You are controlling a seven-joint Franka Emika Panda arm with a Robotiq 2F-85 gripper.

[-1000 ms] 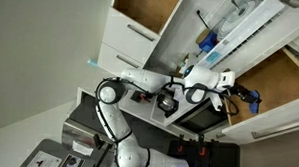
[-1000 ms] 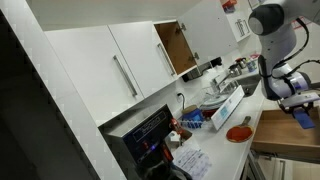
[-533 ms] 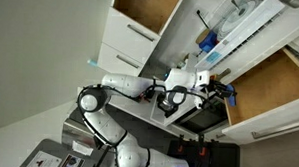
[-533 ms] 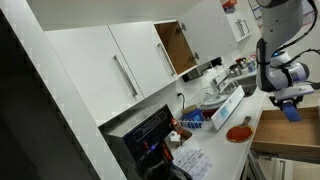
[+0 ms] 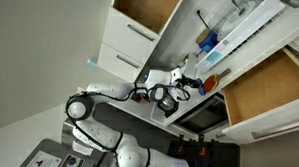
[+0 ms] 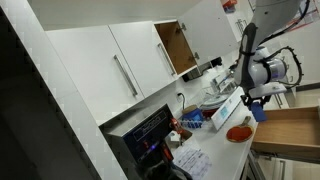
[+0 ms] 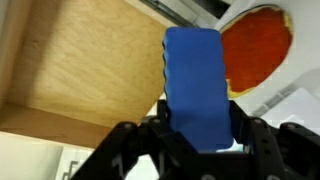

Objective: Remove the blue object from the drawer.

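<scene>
The blue object will next be carried by my gripper from over the drawer's edge past the orange-red disc and be lowered onto the open white counter (image 5: 238, 60) (image 7: 306, 45).
My gripper (image 7: 197, 130) is shut on the blue object (image 7: 197, 85), a bright blue rounded block that stands up between the fingers. In the wrist view it hangs over the edge between the drawer's light-brown wooden inside (image 7: 80, 70) and the white counter. In both exterior views the gripper (image 6: 258, 104) (image 5: 197, 84) holds the blue object (image 6: 260, 113) beside the open drawer (image 6: 292, 128) (image 5: 269, 86), above the counter's edge, outside the drawer's box.
An orange-red round disc (image 7: 258, 48) (image 6: 238, 132) lies on the counter just beyond the blue object. Clear containers and a dark blue item (image 5: 206, 40) stand further along the counter. An upper cupboard door (image 6: 176, 46) stands open. A microwave-like black box (image 6: 150, 132) sits nearby.
The arm has carried the blue object out from over the drawer's inside toward the counter and the orange-red disc. The gripper has stayed shut on it.
</scene>
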